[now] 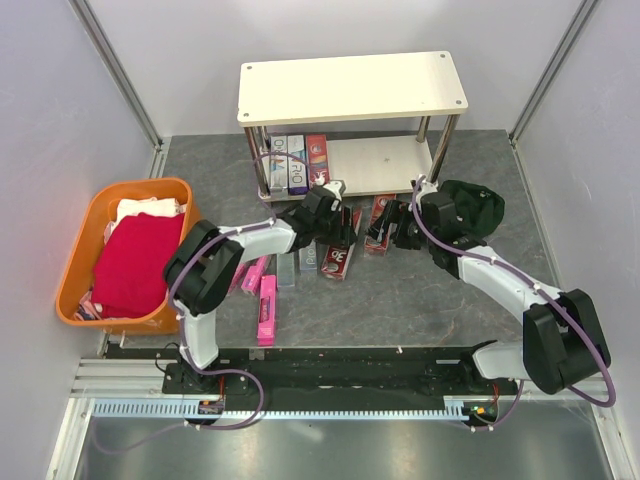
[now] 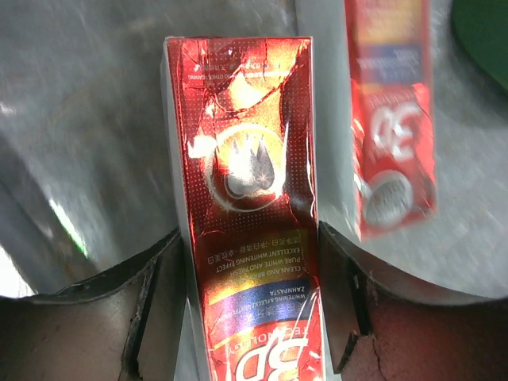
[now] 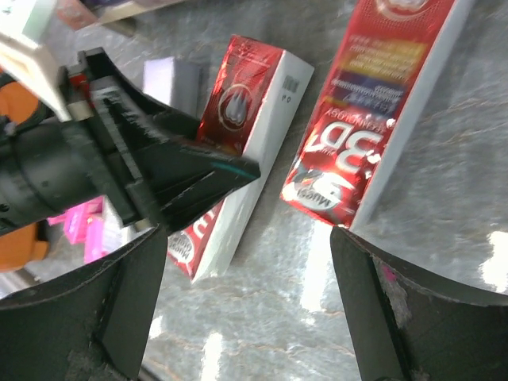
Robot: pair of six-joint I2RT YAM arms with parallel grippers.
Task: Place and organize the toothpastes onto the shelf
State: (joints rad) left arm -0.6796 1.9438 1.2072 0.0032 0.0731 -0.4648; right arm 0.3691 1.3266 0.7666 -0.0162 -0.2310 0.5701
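Note:
My right gripper goes across toward the left gripper and onto the near end of its red box [image 1: 335, 264] [image 3: 203, 241] next, since those fingers leave that end free.
My left gripper [image 1: 335, 228] is shut on a red "3D" toothpaste box [image 2: 246, 198], its jaws pressed to the box's two long sides low over the table; the box also shows in the top view [image 1: 338, 260]. A second red "3D" box [image 2: 393, 135] lies to its right on the table [image 1: 381, 222]. My right gripper [image 3: 250, 302] is open and empty, above bare table between the two red boxes [image 3: 373, 103]. The shelf [image 1: 350, 88] stands at the back. Its lower board [image 1: 385, 165] holds two silver [image 1: 279, 165] boxes [image 1: 297, 165] and a red box [image 1: 317, 158] at the left.
Pink boxes [image 1: 267, 310] and a silver box [image 1: 287, 268] lie on the table left of my left gripper. An orange basket [image 1: 70, 260] with a red cloth [image 1: 135, 262] sits at the far left. A dark green bundle [image 1: 478, 210] lies behind my right arm.

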